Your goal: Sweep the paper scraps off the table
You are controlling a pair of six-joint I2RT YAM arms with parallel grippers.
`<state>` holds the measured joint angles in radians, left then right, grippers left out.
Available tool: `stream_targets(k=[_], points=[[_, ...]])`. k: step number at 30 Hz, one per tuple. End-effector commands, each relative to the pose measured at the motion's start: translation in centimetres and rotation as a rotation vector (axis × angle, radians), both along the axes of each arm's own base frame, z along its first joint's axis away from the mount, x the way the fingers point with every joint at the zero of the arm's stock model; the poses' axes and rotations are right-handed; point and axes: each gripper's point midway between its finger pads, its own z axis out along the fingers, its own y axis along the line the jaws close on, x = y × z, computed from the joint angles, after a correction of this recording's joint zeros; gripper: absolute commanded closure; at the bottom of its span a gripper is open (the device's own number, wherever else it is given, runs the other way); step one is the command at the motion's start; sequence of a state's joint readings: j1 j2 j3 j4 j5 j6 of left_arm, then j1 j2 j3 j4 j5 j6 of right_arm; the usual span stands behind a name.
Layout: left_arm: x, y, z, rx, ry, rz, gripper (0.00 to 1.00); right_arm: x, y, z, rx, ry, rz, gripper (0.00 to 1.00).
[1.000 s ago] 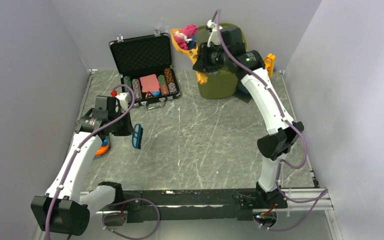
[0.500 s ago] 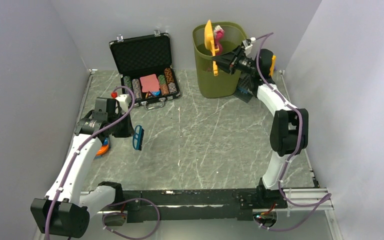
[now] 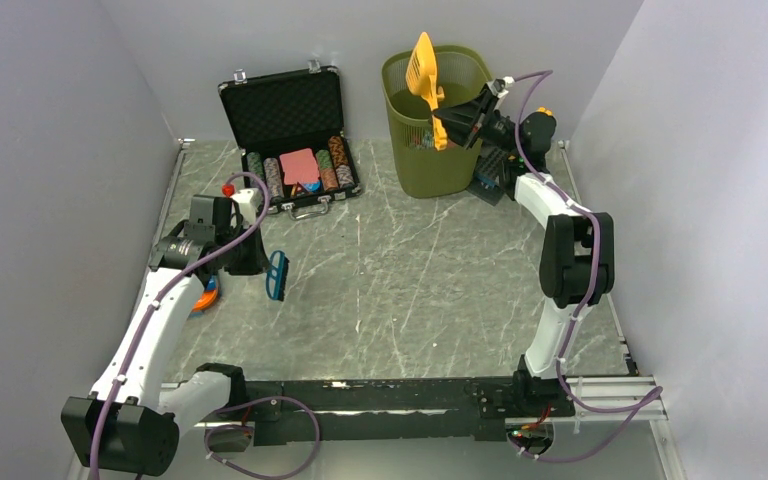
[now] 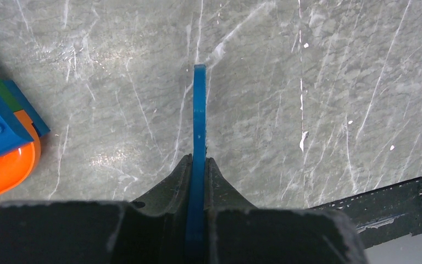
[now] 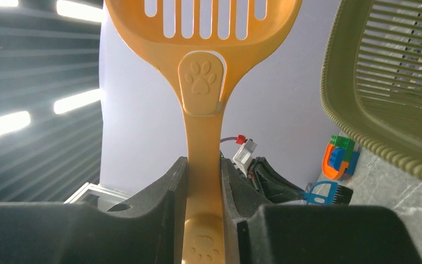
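The slotted scoop is empty, so my right gripper will next move back and down and let go of the handle on the clear tabletop.
My right gripper (image 3: 447, 125) is shut on the handle of a yellow-orange slotted scoop (image 3: 423, 65), which stands tipped up and empty over the olive-green bin (image 3: 438, 170). In the right wrist view the fingers clamp the scoop (image 5: 203, 66) handle at my right gripper (image 5: 203, 162), with the bin (image 5: 384, 82) wall beside it. My left gripper (image 3: 258, 262) is shut on a blue hand brush (image 3: 276, 275) over the table (image 3: 410, 280); the left wrist view shows the brush (image 4: 199, 110) edge-on between the jaws of my left gripper (image 4: 199, 159). The paper scraps are out of view.
An open black case of poker chips (image 3: 295, 130) sits at the back left. Orange, blue and green toy bricks (image 3: 205, 295) lie beside my left arm, also the toy bricks (image 4: 3, 148). More dark items (image 3: 490, 180) sit right of the bin. A metal rail (image 3: 360, 385) edges the front.
The right arm swung the scoop over the bin and tipped it up; the pink and red scraps it carried are gone from sight. The left arm has stayed still.
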<state>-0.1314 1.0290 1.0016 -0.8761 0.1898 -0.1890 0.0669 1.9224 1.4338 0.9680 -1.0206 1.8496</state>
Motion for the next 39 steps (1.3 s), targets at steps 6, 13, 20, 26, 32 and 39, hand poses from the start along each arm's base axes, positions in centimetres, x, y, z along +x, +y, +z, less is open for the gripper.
stream_targets(k=[6, 13, 20, 26, 32, 39], points=[[1.0, -1.0, 1.0, -0.058, -0.044, -0.015, 1.0, -3.4, 0.0, 3.6, -0.106, -0.233, 0.033, 1.0], [1.7, -2.0, 0.8, -0.099, -0.043, -0.031, 1.0, -7.4, 1.8, 1.2, -0.413, -0.358, 0.001, 1.0], [2.1, -3.3, 0.6, -0.115, -0.038, -0.053, 1.0, -12.7, 3.8, -7.1, -0.943, -0.385, -0.081, 1.0], [2.4, -5.4, -0.3, -0.129, -0.016, -0.085, 1.0, -16.5, 1.5, -18.5, -1.165, -0.186, -0.123, 1.0], [2.9, -8.4, -1.5, -0.124, 0.012, -0.139, 1.0, -18.3, -2.7, -24.7, -1.312, -0.058, -0.231, 1.0], [2.8, -13.0, -2.8, -0.124, 0.051, -0.225, 1.0, -19.1, -8.0, -27.7, -1.473, 0.069, -0.439, 0.67]])
